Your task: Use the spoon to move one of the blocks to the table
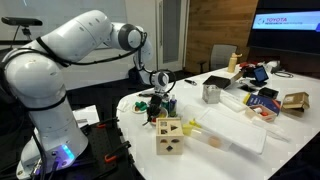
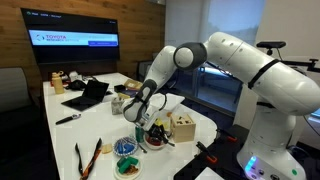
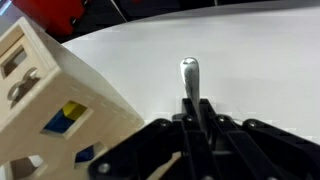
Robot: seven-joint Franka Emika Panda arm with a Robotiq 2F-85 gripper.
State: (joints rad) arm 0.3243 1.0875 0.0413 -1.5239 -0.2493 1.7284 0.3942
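The gripper will next move down and away from the pale wooden box (image 1: pixel 170 136) to the bare tabletop by the table's edge and release the spoon there, because that spot is clear.
My gripper (image 3: pixel 197 128) is shut on a metal spoon (image 3: pixel 190 76), whose rounded end sticks out over the white table (image 3: pixel 260 60). In both exterior views the gripper (image 1: pixel 158 97) (image 2: pixel 140 110) hangs low over the table's rounded end, beside the pale wooden box (image 1: pixel 170 136) (image 2: pixel 183 127) (image 3: pixel 50 100). Small yellow blocks (image 1: pixel 192 125) lie on the table next to the box. A bowl (image 2: pixel 156 137) with small coloured pieces stands just below the gripper. A red object (image 3: pixel 45 12) shows at the top left of the wrist view.
Two small bowls (image 2: pixel 127 148) and orange tongs (image 2: pixel 88 158) lie near the table's front edge. A metal cup (image 1: pixel 211 94), a laptop (image 2: pixel 88 95), boxes and clutter (image 1: pixel 265 100) fill the far part. A screen (image 2: pixel 75 40) hangs on the wall behind.
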